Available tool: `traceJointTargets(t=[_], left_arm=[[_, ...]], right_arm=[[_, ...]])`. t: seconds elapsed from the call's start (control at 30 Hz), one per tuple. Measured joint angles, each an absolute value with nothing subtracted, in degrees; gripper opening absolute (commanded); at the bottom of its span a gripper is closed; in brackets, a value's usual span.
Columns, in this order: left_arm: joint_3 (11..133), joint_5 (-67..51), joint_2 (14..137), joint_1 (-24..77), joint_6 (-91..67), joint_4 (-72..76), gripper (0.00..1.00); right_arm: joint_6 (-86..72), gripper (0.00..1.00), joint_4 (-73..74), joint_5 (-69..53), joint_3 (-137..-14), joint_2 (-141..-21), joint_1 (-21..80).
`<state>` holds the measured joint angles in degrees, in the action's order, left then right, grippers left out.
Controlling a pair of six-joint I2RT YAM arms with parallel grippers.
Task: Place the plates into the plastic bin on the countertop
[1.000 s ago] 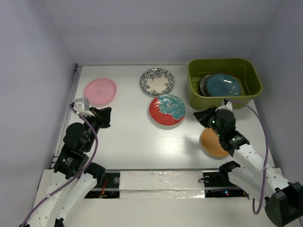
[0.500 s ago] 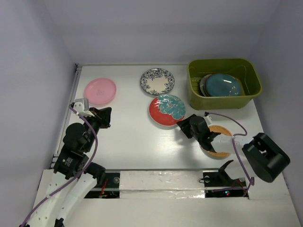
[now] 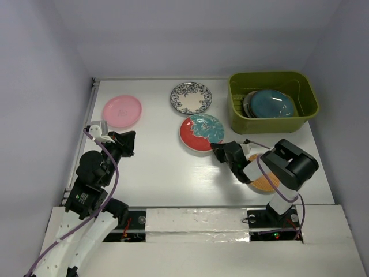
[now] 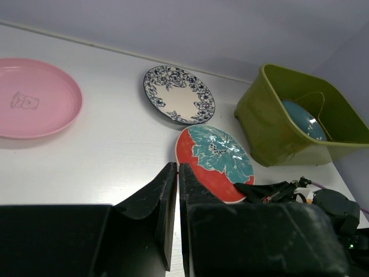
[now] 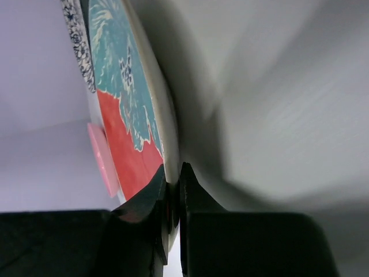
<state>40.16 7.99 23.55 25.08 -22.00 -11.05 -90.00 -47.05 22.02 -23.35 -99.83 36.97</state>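
Note:
My right gripper lifts the red plate away from my base next, then lowers it above the dark teal plate [image 3: 271,104] in the olive-green bin [image 3: 271,124].
My right gripper [image 3: 219,151] is shut on the near right rim of the red plate with the teal flower [image 3: 199,133], pinching it in the right wrist view [image 5: 173,183]. The plate's face [image 5: 130,133] fills the left of that view. The orange-brown plate [image 3: 263,180] lies under my right arm, mostly hidden. The olive-green bin [image 3: 271,124] at the back right holds the dark teal plate [image 3: 271,104], with other plate edges behind it. The pink plate [image 3: 121,110] and the blue-white patterned plate [image 3: 191,98] lie on the countertop [image 3: 161,167]. My left gripper [image 3: 128,142] is shut and empty, below the pink plate.
The left wrist view shows the pink plate [image 4: 34,104], patterned plate [image 4: 179,94], red plate [image 4: 216,158] and bin [image 4: 271,133] beyond my closed fingers [image 4: 168,184]. Grey walls enclose the table on three sides. A purple cable loops over my right arm.
My right arm has swung left from over the orange-brown plate to the red plate and shut on its rim; the plate has shifted slightly left. My left arm has not moved.

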Motion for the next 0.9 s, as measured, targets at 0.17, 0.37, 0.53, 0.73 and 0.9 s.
traceJointTargets(t=[0.17,0.37,0.53,0.73,0.9], left_arm=[[40.2,8.0,23.6,25.1,-22.0,-11.0,0.04],[40.2,8.3,23.6,25.1,-22.0,-11.0,0.07],[40.2,8.6,23.5,25.1,-22.0,-11.0,0.10],[40.2,8.6,23.4,25.1,-22.0,-11.0,0.11],[40.2,8.6,23.4,25.1,-22.0,-11.0,0.11]], right_arm=[[-90.0,0.00,-43.5,25.3,-21.2,-93.7,40.2],[-81.2,0.00,-21.5,28.6,-22.5,-76.2,48.2],[-65.4,0.00,-4.2,28.8,-29.9,-59.4,50.3],[-48.7,0.00,2.1,23.9,-44.9,-50.3,29.5],[-40.9,0.00,2.5,23.4,-55.8,-54.8,12.1]])
